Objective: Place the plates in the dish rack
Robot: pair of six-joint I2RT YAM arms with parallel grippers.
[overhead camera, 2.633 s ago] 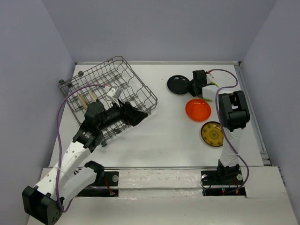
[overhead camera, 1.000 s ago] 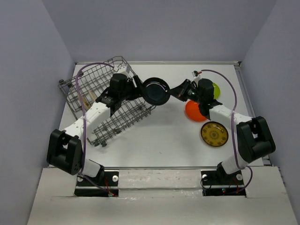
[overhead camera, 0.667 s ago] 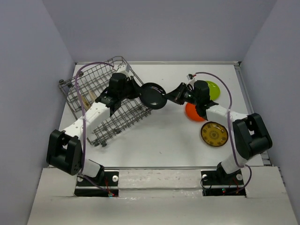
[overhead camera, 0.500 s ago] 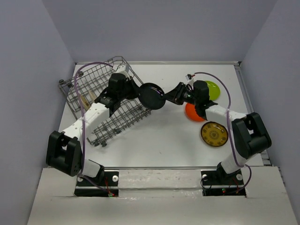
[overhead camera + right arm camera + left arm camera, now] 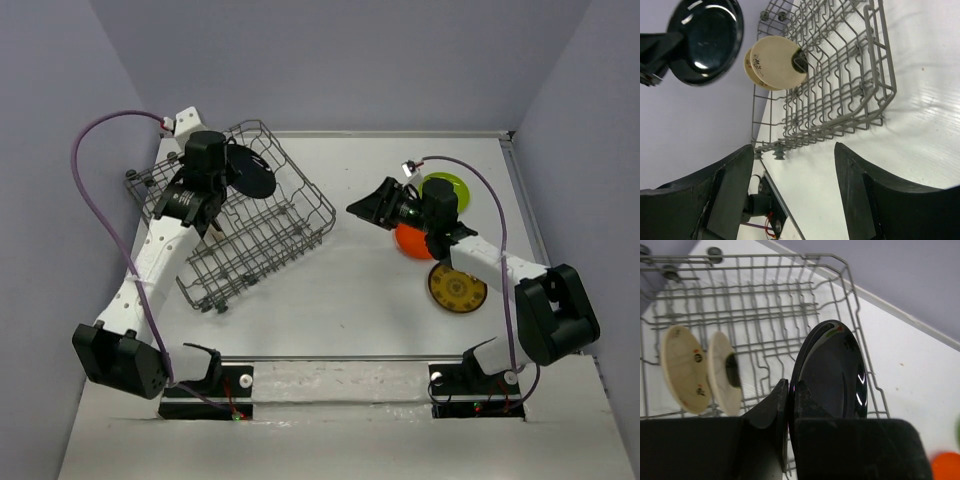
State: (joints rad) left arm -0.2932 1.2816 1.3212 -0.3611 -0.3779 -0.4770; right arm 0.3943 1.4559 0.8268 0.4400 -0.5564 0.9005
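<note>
Next, the left gripper turns the slanted black plate in line with the nearer cream plate, lowers and releases. The dish rack's empty wires (image 5: pixel 755 379) beside that cream plate lie below it.
My left gripper (image 5: pixel 228 170) is shut on the rim of the black plate (image 5: pixel 252 173) and holds it on edge above the dish rack (image 5: pixel 300 235). In the left wrist view the fingers (image 5: pixel 781 395) pinch the black plate (image 5: pixel 832 372) over the wire dish rack (image 5: pixel 856 297). Two cream plates (image 5: pixel 682 367) stand upright between its tines. My right gripper (image 5: pixel 362 208) is open and empty to the right of the rack, with the orange plate (image 5: pixel 412 243) beside it. In the right wrist view the open gripper (image 5: pixel 793 147) faces the rack (image 5: pixel 840 90), the cream plates (image 5: pixel 772 62) and the black plate (image 5: pixel 705 40).
A lime green plate (image 5: pixel 448 186) lies at the back right and a yellow-brown patterned plate (image 5: pixel 457 287) lies nearer on the right. The rack sits at an angle at the back left, close to the left wall. A raised rail runs along the table's right edge (image 5: pixel 540 250).
The black plate passed from my right gripper to my left. The left shut on it and carried it left over the rack. The right opened and drew back to the right.
</note>
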